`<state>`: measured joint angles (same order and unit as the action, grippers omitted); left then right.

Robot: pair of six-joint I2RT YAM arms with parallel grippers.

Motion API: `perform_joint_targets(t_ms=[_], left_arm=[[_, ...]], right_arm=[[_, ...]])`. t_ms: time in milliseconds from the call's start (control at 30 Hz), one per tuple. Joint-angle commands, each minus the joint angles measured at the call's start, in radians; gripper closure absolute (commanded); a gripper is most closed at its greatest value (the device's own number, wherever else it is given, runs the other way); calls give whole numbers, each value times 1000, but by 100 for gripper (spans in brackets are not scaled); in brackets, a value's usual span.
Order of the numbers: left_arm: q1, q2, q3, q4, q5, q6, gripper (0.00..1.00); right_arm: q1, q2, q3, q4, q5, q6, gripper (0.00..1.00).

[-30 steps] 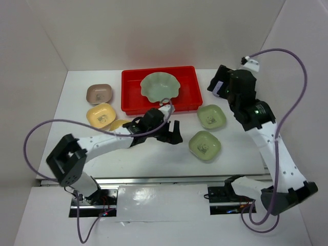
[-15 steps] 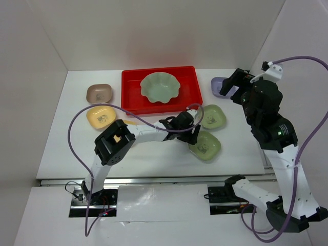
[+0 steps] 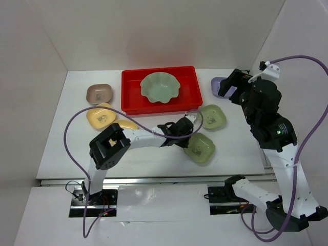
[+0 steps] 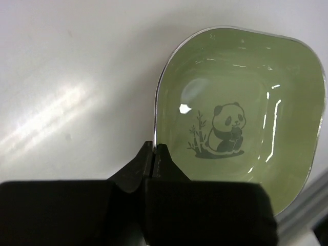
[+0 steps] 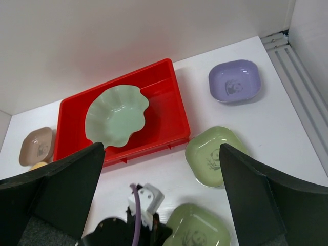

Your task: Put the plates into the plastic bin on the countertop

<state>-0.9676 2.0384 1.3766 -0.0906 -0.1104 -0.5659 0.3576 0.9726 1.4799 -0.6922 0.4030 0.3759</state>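
My left gripper will next lift the panda plate outward and then lower it into the red bin over the scalloped plate [image 3: 160, 87], since that is empty.
My left gripper [image 3: 185, 137] [image 4: 155, 146] is shut on the left rim of a green panda plate [image 3: 200, 149] [image 4: 241, 123] [image 5: 197, 230] at the front of the countertop [image 3: 154, 159]. The red plastic bin [image 3: 130, 78] [image 5: 171, 110] at the back holds the large pale green scalloped plate [image 3: 160, 87] [image 5: 117, 115]. A second green plate [image 3: 211, 117] [image 5: 212, 156] lies right of the bin. My right gripper [image 3: 230, 87] [image 5: 161, 148] hangs open high above, partly hiding the lavender plate [image 3: 216, 82] [image 5: 234, 81] in the top view.
A brownish-pink plate [image 3: 99, 94] [image 5: 36, 146] and two yellow plates [image 3: 100, 117] [image 3: 126, 124] lie left of the bin, the nearer one partly under my left arm. A purple cable [image 3: 72, 133] loops over the left side. A metal rail [image 3: 154, 179] runs along the front edge.
My left gripper has swung right from beside the bin to the near green plate and shut on its rim, nudging the plate. The right arm drew back to the right, uncovering the lavender plate.
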Motion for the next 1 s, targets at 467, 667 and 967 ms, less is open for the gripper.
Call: perform_joint_targets(t_ms=[467, 667, 967], left_arm=[[312, -322, 258, -498, -243, -279, 100], [533, -100, 561, -430, -117, -206, 100], [664, 270, 951, -485, 11, -155, 100]], right_arm=[[-2, -32, -18, 79, 7, 47, 0], [-2, -32, -32, 101, -24, 47, 0], [-2, -23, -110, 129, -35, 57, 0]])
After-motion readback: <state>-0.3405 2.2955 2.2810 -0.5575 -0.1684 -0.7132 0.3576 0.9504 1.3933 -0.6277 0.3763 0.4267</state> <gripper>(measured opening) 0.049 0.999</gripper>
